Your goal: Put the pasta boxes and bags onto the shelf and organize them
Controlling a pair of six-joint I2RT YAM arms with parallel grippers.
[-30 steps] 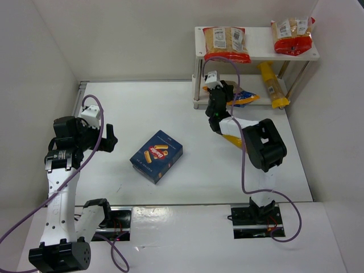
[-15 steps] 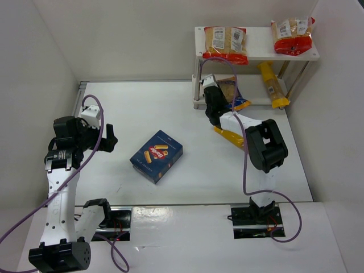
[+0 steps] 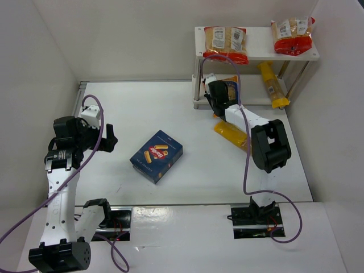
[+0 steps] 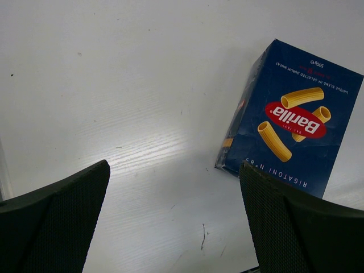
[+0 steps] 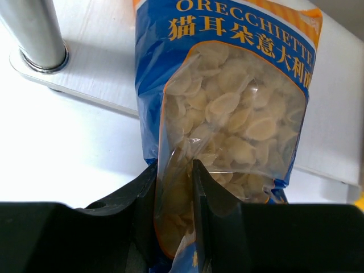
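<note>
I should shift my right gripper slightly outward beside the metal leg and open it, since the bag's near end still hangs over the lower board's front edge.
The white two-tier shelf [image 3: 259, 52] stands at the back right. Two red-trimmed bags [image 3: 226, 42] [image 3: 292, 34] lie on its top board. A long orange-yellow bag [image 3: 272, 84] lies on the lower board. My right gripper [image 3: 216, 98] is shut on the blue-trimmed bag of pale round pasta [image 5: 224, 119], holding it at the lower board's left front edge [image 5: 85, 85], beside a metal leg [image 5: 34, 34]. Another orange-yellow bag [image 3: 232, 133] lies on the table under the right arm. The dark-blue pasta box [image 3: 156, 155] lies flat mid-table, also in the left wrist view [image 4: 293, 122]. My left gripper [image 4: 173, 227] is open and empty, left of the box.
White walls close in the table on the left, back and right. The shelf's thin legs [image 3: 196, 85] stand beside the right gripper. Purple cables [image 3: 244, 153] hang along both arms.
My right gripper has moved down toward the shelf's lower board, carrying the blue-trimmed bag. The orange-yellow bag on the table is now uncovered. The left arm has not moved.
</note>
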